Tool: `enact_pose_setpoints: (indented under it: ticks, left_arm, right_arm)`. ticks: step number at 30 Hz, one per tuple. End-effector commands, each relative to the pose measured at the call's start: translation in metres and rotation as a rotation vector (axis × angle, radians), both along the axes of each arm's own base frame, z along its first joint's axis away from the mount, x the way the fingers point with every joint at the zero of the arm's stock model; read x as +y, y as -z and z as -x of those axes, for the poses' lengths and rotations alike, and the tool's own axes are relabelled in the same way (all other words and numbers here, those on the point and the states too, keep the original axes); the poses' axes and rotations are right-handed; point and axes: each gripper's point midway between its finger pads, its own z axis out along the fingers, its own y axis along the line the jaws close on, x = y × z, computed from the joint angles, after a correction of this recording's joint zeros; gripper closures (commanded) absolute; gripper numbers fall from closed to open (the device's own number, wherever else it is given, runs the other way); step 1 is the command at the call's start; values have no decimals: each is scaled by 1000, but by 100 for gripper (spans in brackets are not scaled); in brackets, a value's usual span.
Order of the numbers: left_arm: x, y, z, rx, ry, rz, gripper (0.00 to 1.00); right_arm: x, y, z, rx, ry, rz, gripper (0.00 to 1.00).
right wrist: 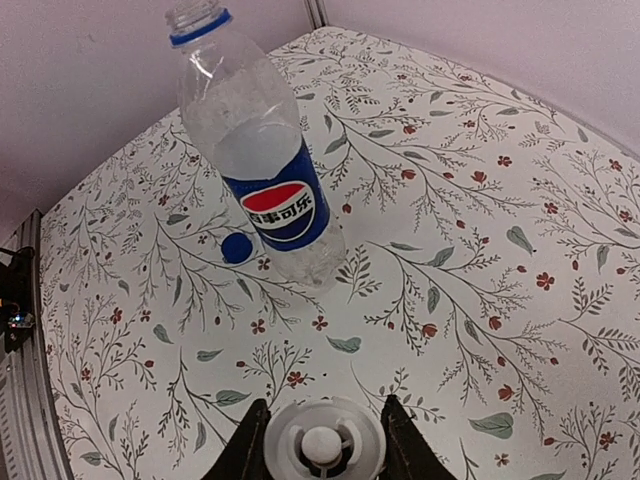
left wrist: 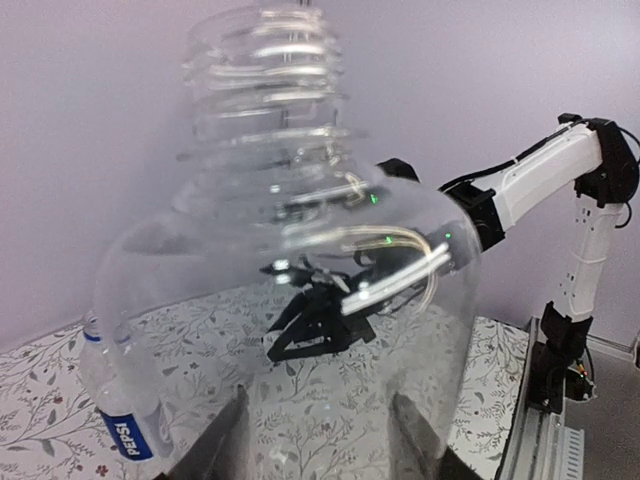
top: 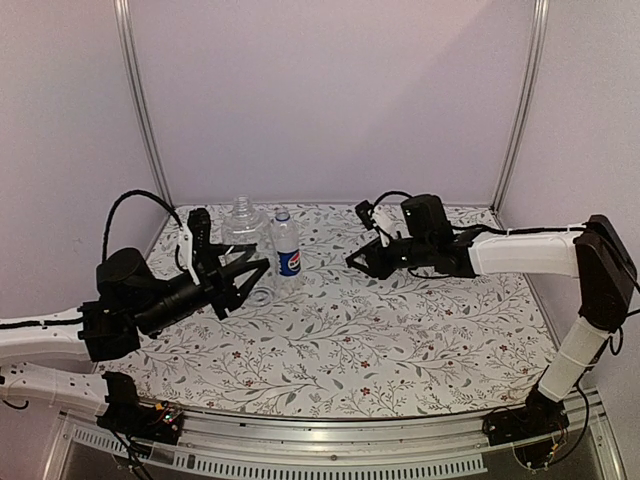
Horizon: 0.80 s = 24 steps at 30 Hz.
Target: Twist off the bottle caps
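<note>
I will next lower my right gripper, which is holding the pale cap, toward the open tabletop beside the bottles, to let go of the cap where the floral cloth is clear.
The clear unlabelled bottle (top: 240, 222) (left wrist: 300, 200) stands at the back left and fills the left wrist view. My left gripper (top: 255, 272) (left wrist: 315, 445) reaches around its lower body. Both fingers (left wrist: 215, 440) show dimly through the plastic, and I cannot make out contact. Just right of it stands the Pepsi bottle (top: 287, 247) (right wrist: 265, 170), its neck open with a blue ring. The blue cap (right wrist: 236, 247) lies on the table beside its base. My right gripper (top: 357, 260) (right wrist: 320, 435) hovers right of the bottles, shut on the pale cap (right wrist: 322, 445).
A floral cloth (top: 400, 340) covers the table, with pale walls and metal posts (top: 140, 100) behind. A metal rail (top: 330, 440) runs along the near edge. The right arm (left wrist: 540, 180) reaches in from the right side.
</note>
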Motion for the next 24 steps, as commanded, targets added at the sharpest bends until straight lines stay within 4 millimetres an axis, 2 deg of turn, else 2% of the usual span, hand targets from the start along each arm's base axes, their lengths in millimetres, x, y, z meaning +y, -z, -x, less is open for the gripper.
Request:
enact_pose_setpoints:
  ticks: [1,8,18,24]
  left_arm:
    - [6,7,-10,5,-55,-30,56]
    - [3,8,-12,-2,-59,-46,56]
    - [0,16,-13,12,-52,-54,56]
    - [0,15,-13,6,-54,-57,55]
  right_arm:
    - [3,33,-9,1,21,16,82]
    - [4,76,-6,52,30,52,82]
    - [12,119,-6,78,49,116,78]
    - [13,134,-6,73,68,131,76]
